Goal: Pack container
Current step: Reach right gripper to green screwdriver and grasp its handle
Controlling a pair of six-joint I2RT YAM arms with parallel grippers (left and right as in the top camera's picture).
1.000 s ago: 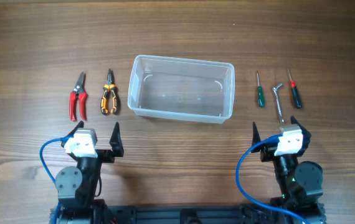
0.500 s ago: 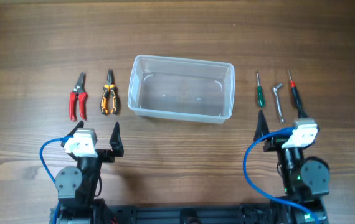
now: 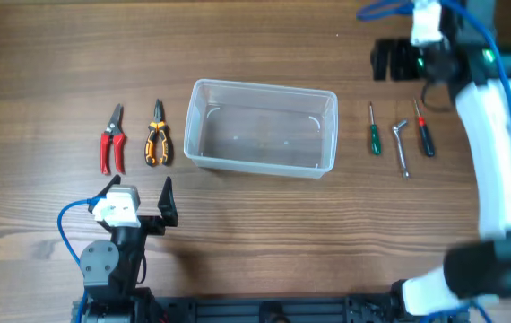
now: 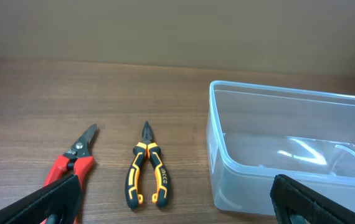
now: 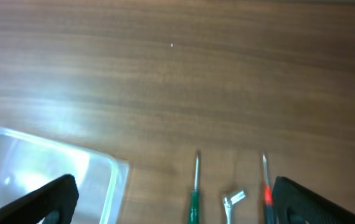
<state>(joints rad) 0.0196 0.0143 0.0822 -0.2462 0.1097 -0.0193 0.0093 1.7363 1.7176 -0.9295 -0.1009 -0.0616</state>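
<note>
I should move my right gripper down and back next, onto the green screwdriver's handle [image 3: 375,140] [image 5: 194,209], since the empty table on both sides leaves room for its fingers.
The container [image 3: 264,88] is a clear, empty plastic tub at the table's middle. It also shows in the left wrist view [image 4: 289,94] and in the right wrist view [image 5: 53,168]. My left gripper [image 3: 139,193] is open and empty at the near left, behind the orange pliers [image 3: 156,135] and red shears [image 3: 112,142]. My right gripper [image 3: 395,61] is open and empty, raised high over the far right. Below it lie a green screwdriver [image 3: 374,132], a silver socket wrench [image 3: 402,145] and a red screwdriver [image 3: 425,133].
The wrist views show the pliers [image 4: 145,174], the shears [image 4: 73,163], the green screwdriver [image 5: 195,186], the socket wrench [image 5: 232,202] and the red screwdriver [image 5: 265,186]. The right arm's white link [image 3: 498,152] spans the table's right side.
My right arm has lifted from the near right and swung far forward and up, now above and beyond the screwdrivers. The left arm and the tools have not moved.
</note>
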